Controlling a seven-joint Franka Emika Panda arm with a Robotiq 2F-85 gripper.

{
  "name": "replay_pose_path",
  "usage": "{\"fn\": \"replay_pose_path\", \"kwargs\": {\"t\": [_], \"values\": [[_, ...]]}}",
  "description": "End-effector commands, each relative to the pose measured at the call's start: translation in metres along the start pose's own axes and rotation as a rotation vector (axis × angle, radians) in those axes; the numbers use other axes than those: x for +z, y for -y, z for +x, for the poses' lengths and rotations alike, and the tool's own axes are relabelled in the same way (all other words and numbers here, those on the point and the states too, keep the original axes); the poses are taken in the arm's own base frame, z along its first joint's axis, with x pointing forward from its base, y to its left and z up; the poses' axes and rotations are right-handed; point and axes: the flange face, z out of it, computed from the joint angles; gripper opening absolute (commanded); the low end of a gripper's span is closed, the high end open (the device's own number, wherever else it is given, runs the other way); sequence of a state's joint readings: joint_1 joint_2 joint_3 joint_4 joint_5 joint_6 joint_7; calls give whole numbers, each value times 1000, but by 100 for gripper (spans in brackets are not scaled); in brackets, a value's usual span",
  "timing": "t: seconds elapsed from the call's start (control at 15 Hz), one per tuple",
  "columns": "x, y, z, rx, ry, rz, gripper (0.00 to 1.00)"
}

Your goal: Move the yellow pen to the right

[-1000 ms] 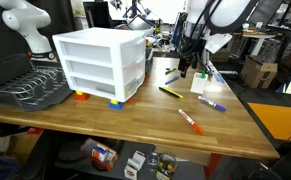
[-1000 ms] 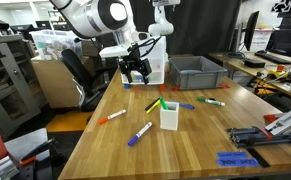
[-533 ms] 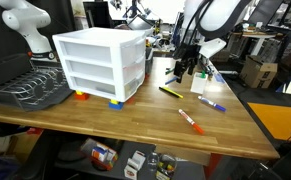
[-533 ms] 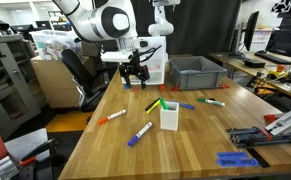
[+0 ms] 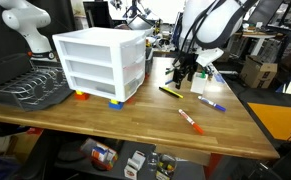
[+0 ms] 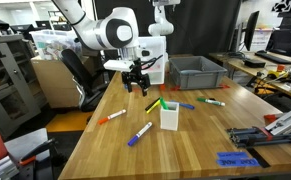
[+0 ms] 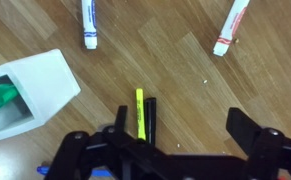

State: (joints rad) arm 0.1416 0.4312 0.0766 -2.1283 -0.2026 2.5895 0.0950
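Note:
Next, my gripper lowers and shifts toward the white cup's side, around the yellow pen (image 5: pixel 170 92), because the pen lies off-centre beneath my open fingers.
The yellow pen (image 7: pixel 140 114) lies flat on the wooden table right beside a thin black pen (image 7: pixel 150 118). In the wrist view both lie just inside my left finger (image 7: pixel 120 124). My gripper (image 7: pixel 183 130) is open and empty, and it hovers above the pens. In both exterior views the gripper (image 5: pixel 182 73) (image 6: pixel 137 86) hangs a little above the table, and in exterior view 2 it is to the left of the yellow pen (image 5: pixel 170 92) (image 6: pixel 152 104).
A white cup (image 7: pixel 27 96) (image 6: pixel 169 116) (image 5: pixel 198 83) holding a green marker stands close by. An orange-and-white marker (image 7: pixel 230 28) (image 5: pixel 189 119), a blue marker (image 7: pixel 89 25) and a purple marker (image 5: pixel 211 103) lie around. White drawers (image 5: pixel 100 62) and a grey bin (image 6: pixel 197 71) stand further off.
My gripper has come down and moved closer to the yellow pen. The pens, markers and cup have not moved.

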Motion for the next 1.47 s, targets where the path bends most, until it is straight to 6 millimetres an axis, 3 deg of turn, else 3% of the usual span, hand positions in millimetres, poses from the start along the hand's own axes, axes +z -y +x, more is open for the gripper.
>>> {"fn": "replay_pose_path", "kwargs": {"t": [0.0, 0.4, 1.13, 1.27, 1.4], "values": [[31, -10, 15, 30, -5, -6, 100], [60, -25, 46, 31, -20, -29, 100], [101, -30, 75, 12, -20, -52, 99], [104, -28, 79, 7, -25, -54, 74], [105, -27, 82, 5, -29, -63, 60]]}}
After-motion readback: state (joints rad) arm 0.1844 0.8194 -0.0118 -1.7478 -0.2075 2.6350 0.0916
